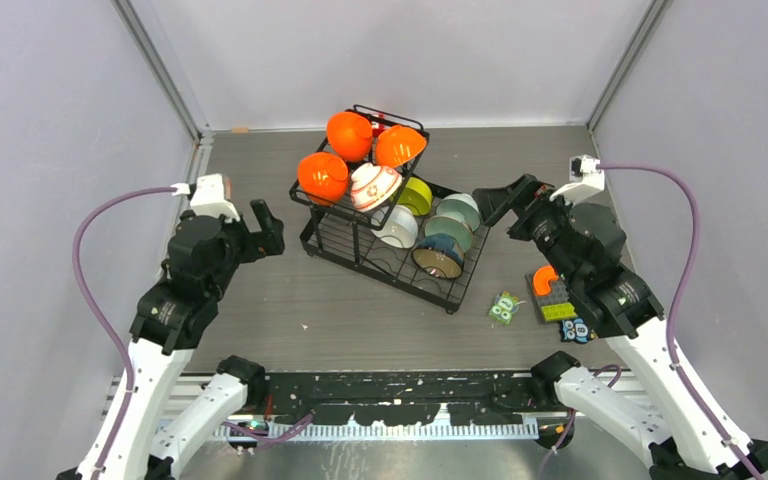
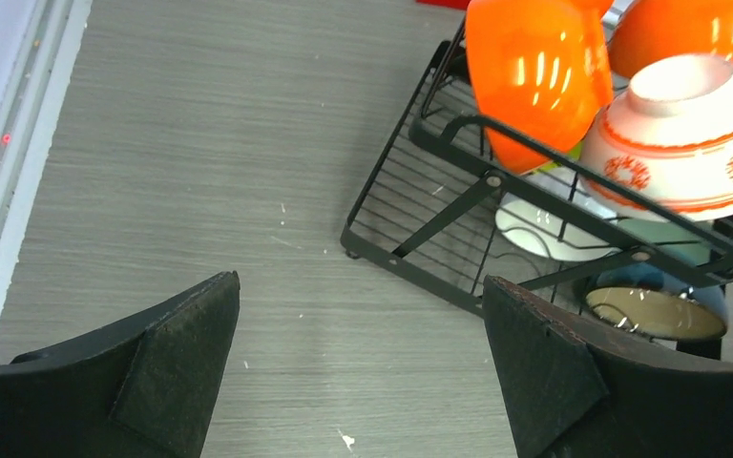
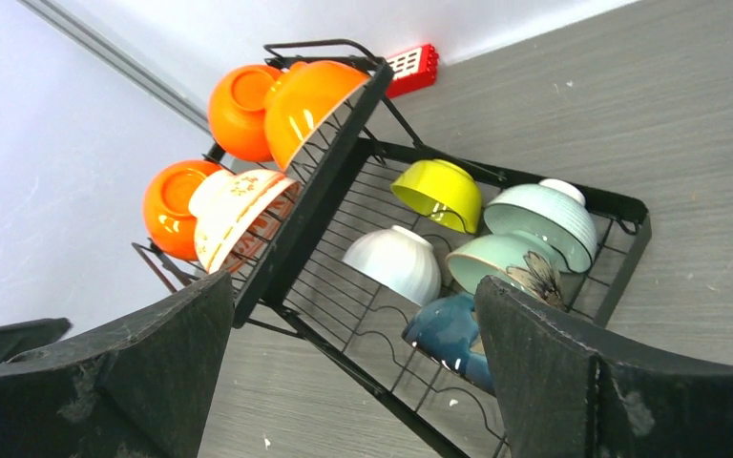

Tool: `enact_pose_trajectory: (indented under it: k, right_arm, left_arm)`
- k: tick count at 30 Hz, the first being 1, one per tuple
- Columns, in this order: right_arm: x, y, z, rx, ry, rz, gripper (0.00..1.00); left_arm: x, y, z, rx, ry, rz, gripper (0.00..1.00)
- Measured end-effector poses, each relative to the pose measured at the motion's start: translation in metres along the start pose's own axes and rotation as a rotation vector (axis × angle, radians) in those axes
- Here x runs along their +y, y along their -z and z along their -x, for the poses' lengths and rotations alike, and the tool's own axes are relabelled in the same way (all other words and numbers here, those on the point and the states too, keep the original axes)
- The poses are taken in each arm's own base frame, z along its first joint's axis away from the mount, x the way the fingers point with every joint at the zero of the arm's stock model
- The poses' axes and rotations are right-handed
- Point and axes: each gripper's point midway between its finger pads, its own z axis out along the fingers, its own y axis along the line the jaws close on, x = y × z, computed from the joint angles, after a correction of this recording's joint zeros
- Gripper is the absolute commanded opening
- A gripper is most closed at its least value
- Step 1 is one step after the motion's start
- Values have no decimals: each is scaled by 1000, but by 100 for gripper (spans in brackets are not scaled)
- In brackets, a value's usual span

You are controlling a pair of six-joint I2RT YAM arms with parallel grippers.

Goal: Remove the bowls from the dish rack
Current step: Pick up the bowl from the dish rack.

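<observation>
The red-patterned white bowl's rim (image 3: 230,229) faces my right gripper uncovered, so I should move that gripper to the left in the top view, over the dish rack's lower level (image 3: 355,367), onto that rim.
The black wire dish rack (image 1: 360,247) stands mid-table. Its raised upper basket holds three orange bowls (image 1: 349,135) and a white bowl with red pattern (image 1: 374,186). The lower tier carries a lime bowl (image 1: 416,196), a plain white bowl (image 1: 397,227), two mint bowls (image 1: 458,210) and a dark bowl with tan inside (image 1: 438,257). My left gripper (image 1: 267,228) hangs open left of the rack, over bare table (image 2: 361,367). To the rack's right, my right gripper (image 1: 505,200) is open and faces the lower tier (image 3: 355,367). Neither touches anything.
Flat toy blocks (image 1: 552,295) and owl cards (image 1: 505,307) lie on the table under my right arm. A red block (image 3: 410,65) sits behind the rack by the back wall. Grey walls close in the left, right and back sides.
</observation>
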Motion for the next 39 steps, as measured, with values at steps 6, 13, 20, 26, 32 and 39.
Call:
enact_pose_trajectory:
  k: [6, 13, 20, 26, 32, 39]
  right_arm:
    - [16, -8, 6, 19, 17, 44, 100]
    - [30, -20, -15, 120, -16, 105, 98]
    - [58, -35, -38, 226, -169, 225, 90]
    - [79, -59, -60, 293, -383, 301, 86]
    - [105, -66, -76, 329, -477, 332, 81]
    - [114, -72, -80, 285, -552, 287, 70]
  left_arm:
    - [7, -1, -21, -4, -5, 0, 100]
    - [7, 13, -16, -129, 30, -55, 100]
    - [0, 12, -21, -149, 29, -108, 100]
    - [-4, 10, -26, -133, 28, -131, 99]
    - [-4, 11, -26, -140, 34, -137, 99]
    - [-3, 14, -27, -148, 37, -138, 99]
